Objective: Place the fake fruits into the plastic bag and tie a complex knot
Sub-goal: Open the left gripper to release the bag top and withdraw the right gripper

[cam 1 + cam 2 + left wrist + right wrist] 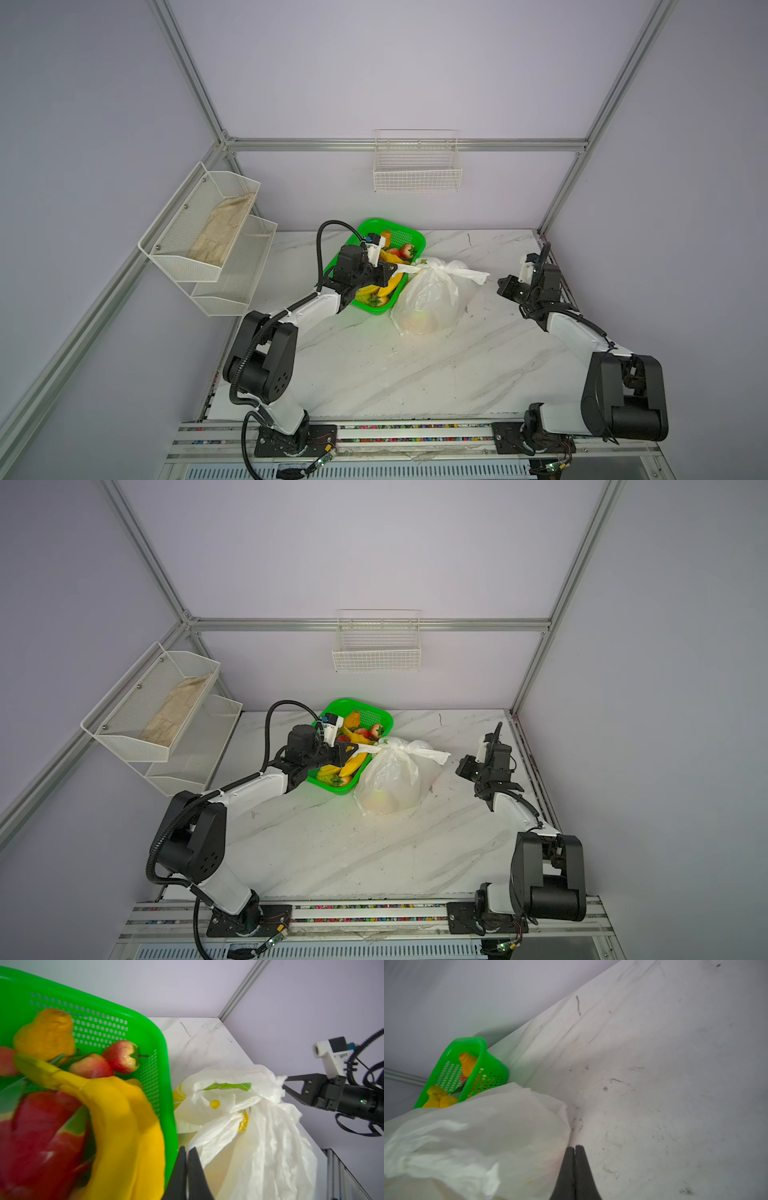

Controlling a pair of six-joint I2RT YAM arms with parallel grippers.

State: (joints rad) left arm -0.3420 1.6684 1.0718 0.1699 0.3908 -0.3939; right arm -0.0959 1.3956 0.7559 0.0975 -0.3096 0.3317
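The robot's right gripper needs to ease toward the loose handle end (481, 277), which lies between it and the knot, and open its empty fingers, as the knot is already bunched.
The white plastic bag (428, 303) (390, 783) stands on the marble table, and pale fruits show faintly through it. Its handles are bunched into a knot (424, 269) (384, 750) on top. My left gripper (397, 266) (188, 1150) is shut on the handle end left of the knot. The other handle end (473, 275) lies loose to the right. Just past that end, my right gripper (500, 286) (575, 1147) is shut on nothing, beside the bag (477, 1136). More fake fruits lie in the basket: a banana bunch (116, 1109), red fruits (122, 1056) and a dragon fruit (41, 1126).
The green mesh basket (405, 232) (99, 1014) touches the bag's left side under my left wrist. A white wire basket (417, 174) hangs on the back wall. A wire shelf (232, 291) on the left wall holds a beige cloth (220, 232). Bare marble (395, 374) lies in front.
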